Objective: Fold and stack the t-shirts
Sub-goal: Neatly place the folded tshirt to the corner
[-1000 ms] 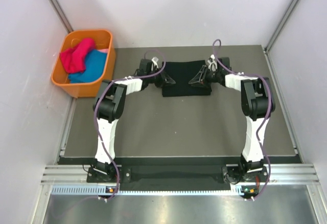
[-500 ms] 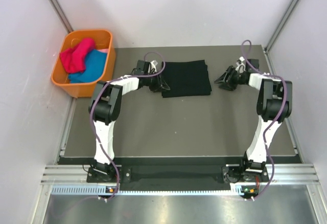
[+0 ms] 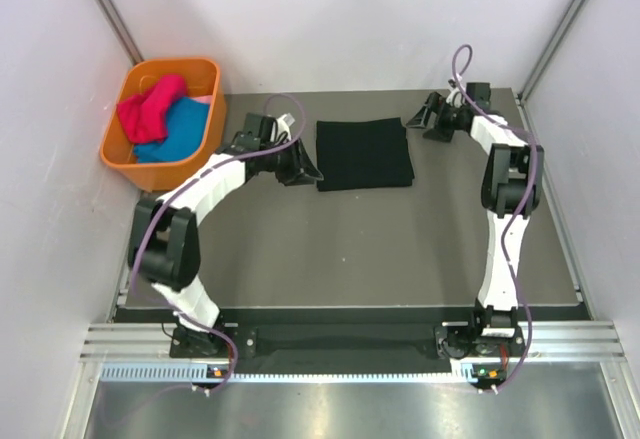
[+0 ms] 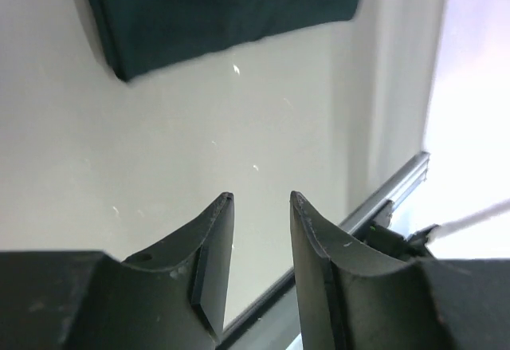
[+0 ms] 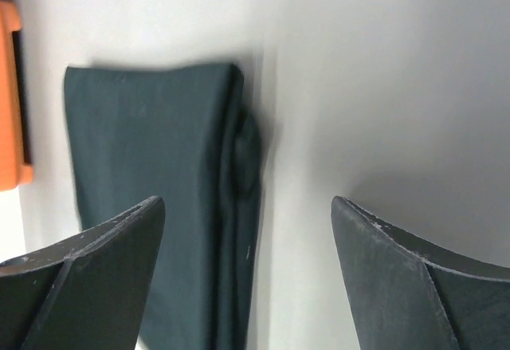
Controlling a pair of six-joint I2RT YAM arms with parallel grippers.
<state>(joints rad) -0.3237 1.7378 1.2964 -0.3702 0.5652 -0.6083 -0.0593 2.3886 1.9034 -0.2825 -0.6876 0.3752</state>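
Note:
My right gripper moves to the left in the top view and down onto the black t-shirt's folded edge next, since that edge is still below and to the left of its open, empty fingers.
A black t-shirt (image 3: 364, 154) lies folded into a flat rectangle at the back middle of the grey table. My left gripper (image 3: 303, 169) sits just off its left edge, apart from the cloth. In the left wrist view the jaws (image 4: 261, 197) stand open with a narrow gap and nothing between them, and the shirt (image 4: 215, 7) lies ahead. My right gripper (image 3: 422, 119) hovers off the shirt's far right corner. The right wrist view shows it (image 5: 247, 200) wide open and empty above the shirt's folded edge (image 5: 151, 151). More t-shirts, one red (image 3: 150, 104) and one blue (image 3: 175, 141), lie crumpled in the bin.
An orange bin (image 3: 160, 62) stands at the table's back left corner; its side shows in the right wrist view (image 5: 9, 95). White walls close in on the left, back and right. A metal rail (image 4: 390, 194) runs along the table edge.
Both grippers have let go of the black shirt and drawn away from it. The right one swung out toward the back right and opened wide; the left one backed off to the left.

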